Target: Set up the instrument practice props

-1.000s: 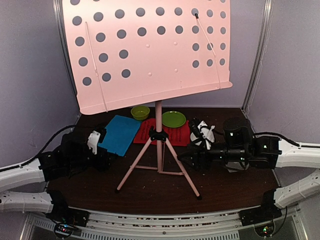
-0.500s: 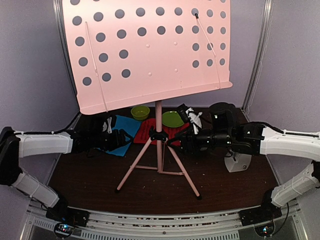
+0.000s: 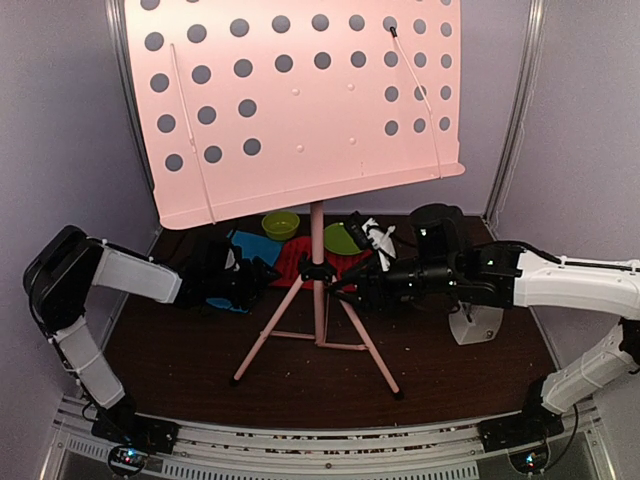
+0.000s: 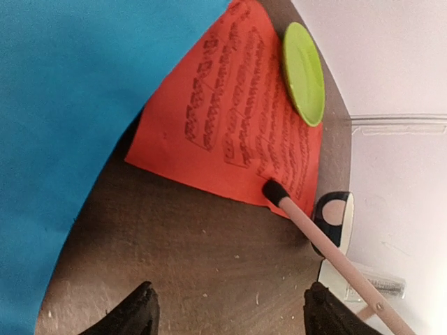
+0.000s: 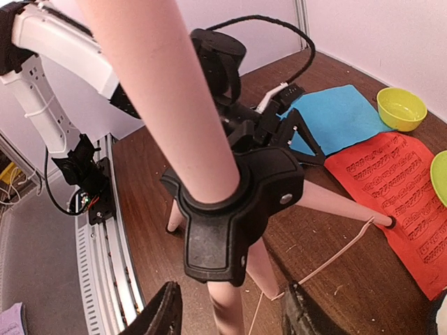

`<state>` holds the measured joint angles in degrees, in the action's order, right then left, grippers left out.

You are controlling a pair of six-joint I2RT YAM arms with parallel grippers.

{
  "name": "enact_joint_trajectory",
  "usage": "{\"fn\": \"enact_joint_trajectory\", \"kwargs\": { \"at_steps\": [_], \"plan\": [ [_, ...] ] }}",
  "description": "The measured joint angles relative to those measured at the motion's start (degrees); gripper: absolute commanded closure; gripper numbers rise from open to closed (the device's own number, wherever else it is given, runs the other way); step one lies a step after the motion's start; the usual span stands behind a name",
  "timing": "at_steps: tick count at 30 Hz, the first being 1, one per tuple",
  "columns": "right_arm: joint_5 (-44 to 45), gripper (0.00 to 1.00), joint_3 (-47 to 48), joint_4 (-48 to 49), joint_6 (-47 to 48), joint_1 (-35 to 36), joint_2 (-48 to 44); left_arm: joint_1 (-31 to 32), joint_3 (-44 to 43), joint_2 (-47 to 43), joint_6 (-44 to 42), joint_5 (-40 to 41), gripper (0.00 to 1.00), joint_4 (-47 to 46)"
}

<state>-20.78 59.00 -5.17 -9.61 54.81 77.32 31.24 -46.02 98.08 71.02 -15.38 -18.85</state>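
The stand's black foot rests at the other end of the red sheet, so the robot's left gripper should next move outward and down onto the red sheet's near edge beside the blue sheet.
The pale pink music stand stands mid-table, its hole-dotted desk (image 3: 300,100) high above the black tripod hub (image 3: 316,270). The blue sheet (image 3: 243,243) and red sheet (image 3: 292,262) lie flat behind the legs. The white-grey metronome (image 3: 476,326) stands at the right. My left gripper (image 3: 262,276) is open and empty, low over bare table (image 4: 230,310) beside the red sheet (image 4: 237,125) and blue sheet (image 4: 70,105). My right gripper (image 3: 342,291) is open; in the right wrist view (image 5: 230,315) its jaws stand either side of the pink tube below the hub (image 5: 230,202), not touching.
A green bowl (image 3: 280,224) and green plate (image 3: 340,238) sit at the back near the wall. A stand leg with a black foot (image 4: 274,190) rests on the red sheet. A black-and-white object (image 4: 334,220) stands just right of the red sheet. The left arm (image 5: 56,42) reaches in from the left.
Both arms have reached inward from the sides toward the stand. The left gripper has moved right, and the right gripper left to the hub. The stand and metronome have not moved.
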Motion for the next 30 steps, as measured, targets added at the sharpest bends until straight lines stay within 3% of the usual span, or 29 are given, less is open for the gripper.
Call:
{"fn": "enact_joint_trajectory", "kwargs": {
  "at_steps": [5,9,20,30],
  "plan": [
    [-0.6,0.54,1.8,-0.9,0.4,-0.3,1.5,-1.6,-0.7,8.5,5.3,-0.8,0.25,-6.2],
    [-0.7,0.54,3.1,-1.3,0.2,-0.3,3.2,-3.0,-0.4,9.6,7.7,-1.1,0.26,-9.6],
    [-0.9,0.56,3.2,-1.7,-1.4,-0.3,3.8,-4.2,-5.2,12.2,8.4,1.9,0.29,-7.3],
    [-0.9,0.7,0.5,-1.9,-2.4,0.2,2.9,-4.3,-11.9,17.4,8.0,1.2,0.36,-6.6]
  ]
}}
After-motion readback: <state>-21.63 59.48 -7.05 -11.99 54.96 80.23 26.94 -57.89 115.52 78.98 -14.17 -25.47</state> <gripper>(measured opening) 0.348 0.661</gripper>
